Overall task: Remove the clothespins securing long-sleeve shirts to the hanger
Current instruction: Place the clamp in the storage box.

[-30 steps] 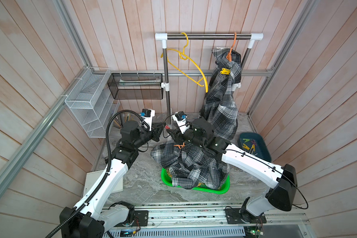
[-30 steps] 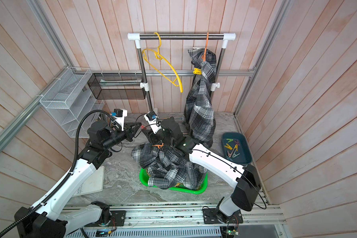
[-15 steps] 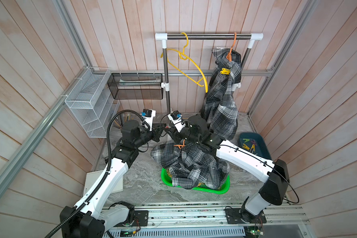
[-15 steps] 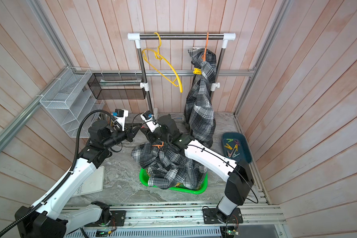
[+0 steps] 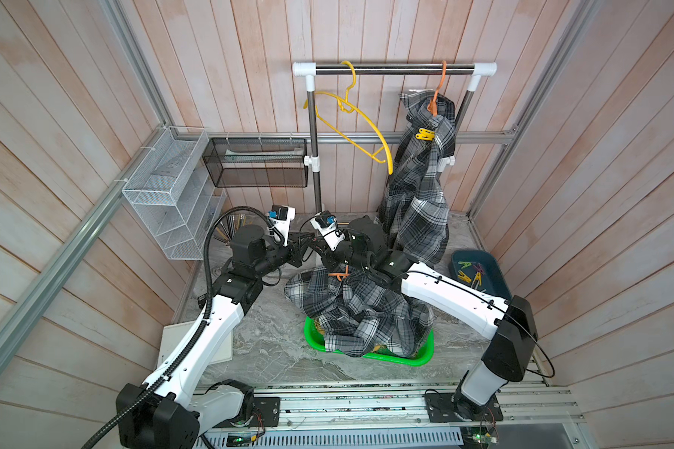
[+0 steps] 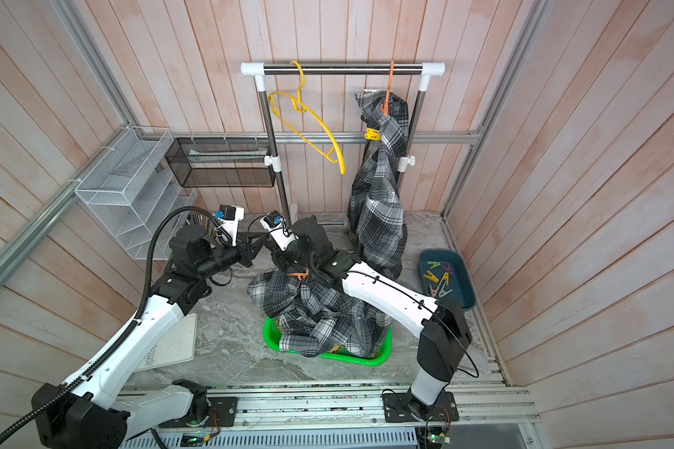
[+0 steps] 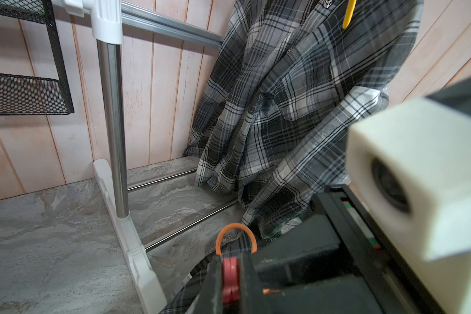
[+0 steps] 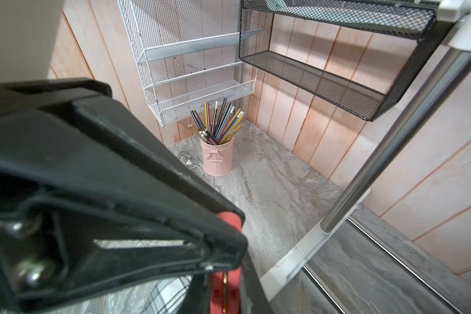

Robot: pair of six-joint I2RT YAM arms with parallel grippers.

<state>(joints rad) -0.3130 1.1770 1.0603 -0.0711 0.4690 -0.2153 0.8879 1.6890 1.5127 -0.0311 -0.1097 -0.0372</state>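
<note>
The red clothespin swings with my right gripper away from my left gripper and down over the dark blue tray (image 5: pixel 478 276) next, for release where other clothespins lie.
My left gripper (image 7: pixel 230 274) is shut on a red clothespin (image 7: pixel 230 280), just behind the orange hanger hook (image 7: pixel 235 231). My right gripper (image 8: pixel 226 292) meets it head-on and is shut on the same red clothespin (image 8: pixel 220 295). In both top views the two grippers touch tip to tip, left gripper (image 5: pixel 304 248) and right gripper (image 5: pixel 322 252), above a grey plaid shirt (image 5: pixel 358 307) heaped with its orange hanger (image 5: pixel 339 275) over a green basket (image 5: pixel 405 357). A second grey plaid shirt (image 5: pixel 421 202) hangs from the rail, pinned by a yellow clothespin (image 5: pixel 425 134).
An empty yellow hanger (image 5: pixel 351 116) hangs on the rail (image 5: pixel 390 69). A dark blue tray (image 5: pixel 495 280) with several clothespins sits at the right wall. White mesh rack (image 5: pixel 164 194), black mesh shelf (image 5: pixel 257 163) and a pink pencil cup (image 8: pixel 216 160) stand at the back left.
My right gripper has slid left to the left gripper's tip and closed its jaws on the red clothespin. The left gripper has stayed shut and in place.
</note>
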